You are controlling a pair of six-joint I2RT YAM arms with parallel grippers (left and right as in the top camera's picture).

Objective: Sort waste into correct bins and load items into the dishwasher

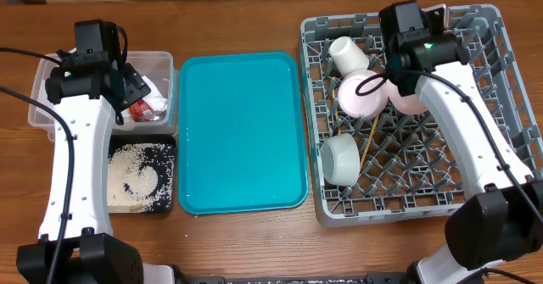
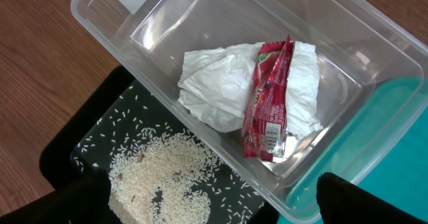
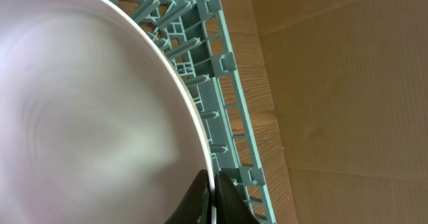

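My right gripper shifts the pink plate's rim left in the overhead view toward the pale bowl next, since the plate already stands in the rack.
The clear tub (image 1: 51, 85) holds the crumpled white napkin (image 2: 214, 83) and the red wrapper (image 2: 267, 100). The black tray (image 1: 170, 201) in front of it holds rice grains (image 2: 167, 170). My left gripper (image 2: 214, 200) is open and empty above the tub's near edge. The grey dish rack (image 1: 501, 72) holds a cream cup (image 1: 348, 53), a pale bowl (image 1: 361, 95), another bowl (image 1: 342, 158) and chopsticks (image 1: 371, 140). My right gripper (image 3: 212, 190) is shut on the rim of the pink plate (image 3: 87, 103), which stands on edge in the rack (image 3: 224, 103). The plate also shows in the overhead view (image 1: 409, 100).
A large teal tray (image 1: 239, 131) lies between the bins and the rack. Wooden table runs along the rack's far side (image 3: 261, 117), with a cardboard wall (image 3: 348, 83) beyond it.
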